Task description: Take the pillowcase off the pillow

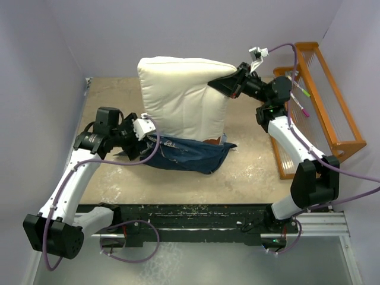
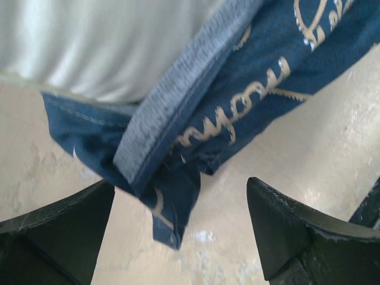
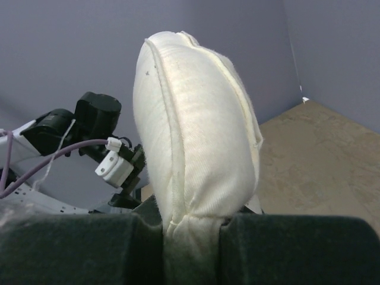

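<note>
I should next move my left gripper to the right in the top view and close it there, because the pillowcase hem's folded end [image 2: 135, 171] hangs clear of the pillow [image 2: 107, 41] just ahead of it.
The cream pillow [image 1: 181, 98] stands upright at mid-table, mostly bare. Its lower end still sits in the navy pillowcase [image 1: 190, 153], which is bunched on the table around its base. My right gripper [image 1: 227, 86] is shut on the pillow's upper right corner; in the right wrist view the pillow [image 3: 196, 130] is pinched between the pads of the gripper [image 3: 191, 237]. My left gripper [image 1: 144, 133] is at the pillowcase's left end. In the left wrist view it [image 2: 180, 190] is open, with the pillowcase's hem [image 2: 237, 95] hanging loose between its fingers and the pillow [image 2: 107, 41] above.
An orange wire rack [image 1: 323, 101] stands along the right edge, close to the right arm. Lilac walls enclose the back and sides. A black rail [image 1: 196, 215] runs along the table's near edge. The tan table [image 1: 255, 166] shows right of the pillowcase.
</note>
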{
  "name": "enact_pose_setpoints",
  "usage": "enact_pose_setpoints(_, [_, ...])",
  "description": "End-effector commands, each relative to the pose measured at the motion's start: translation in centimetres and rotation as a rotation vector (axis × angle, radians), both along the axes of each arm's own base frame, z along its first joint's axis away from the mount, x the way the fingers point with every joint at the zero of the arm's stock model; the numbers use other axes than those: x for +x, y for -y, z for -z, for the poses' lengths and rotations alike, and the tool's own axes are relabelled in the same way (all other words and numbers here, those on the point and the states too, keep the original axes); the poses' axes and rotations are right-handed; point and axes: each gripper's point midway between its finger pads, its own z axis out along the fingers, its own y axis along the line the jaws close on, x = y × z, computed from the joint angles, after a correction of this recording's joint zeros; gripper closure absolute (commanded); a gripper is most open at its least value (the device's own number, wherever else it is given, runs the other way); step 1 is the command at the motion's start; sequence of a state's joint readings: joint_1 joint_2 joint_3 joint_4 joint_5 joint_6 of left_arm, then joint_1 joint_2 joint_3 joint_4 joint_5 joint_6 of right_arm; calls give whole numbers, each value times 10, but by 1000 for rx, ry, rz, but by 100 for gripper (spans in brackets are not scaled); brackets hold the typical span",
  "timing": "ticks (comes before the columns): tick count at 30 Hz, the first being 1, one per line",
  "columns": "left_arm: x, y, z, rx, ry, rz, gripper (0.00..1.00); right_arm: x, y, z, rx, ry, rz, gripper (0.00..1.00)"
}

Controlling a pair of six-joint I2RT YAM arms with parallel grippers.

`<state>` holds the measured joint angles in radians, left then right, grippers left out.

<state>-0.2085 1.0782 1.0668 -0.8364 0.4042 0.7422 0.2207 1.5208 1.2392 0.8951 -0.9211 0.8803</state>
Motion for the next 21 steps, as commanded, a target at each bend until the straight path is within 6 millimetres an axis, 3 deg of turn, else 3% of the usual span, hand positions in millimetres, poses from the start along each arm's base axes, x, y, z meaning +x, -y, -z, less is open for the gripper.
enact_pose_setpoints(1, [18, 30, -16, -167, 57, 63, 6, -22, 5, -53, 114, 160, -19, 100])
enact_pose_setpoints(4, [3, 48, -15, -248, -51, 124, 5, -22, 7, -58, 139, 169, -8, 100])
enact_pose_setpoints(7, [7, 49, -3, -248, -47, 102, 8, -21, 9, -63, 165, 163, -3, 100])
enact_pose_setpoints(10, [26, 37, 10, -199, 8, 22, 30, -22, 9, -66, 186, 150, -11, 100])
enact_pose_setpoints(16, [36, 26, 34, -158, -14, -47, 86, -24, 18, -96, 286, 187, 17, 100])
enact_pose_setpoints(21, [37, 24, 28, -204, 7, -95, 96, -20, 46, -142, 524, 201, 75, 100])
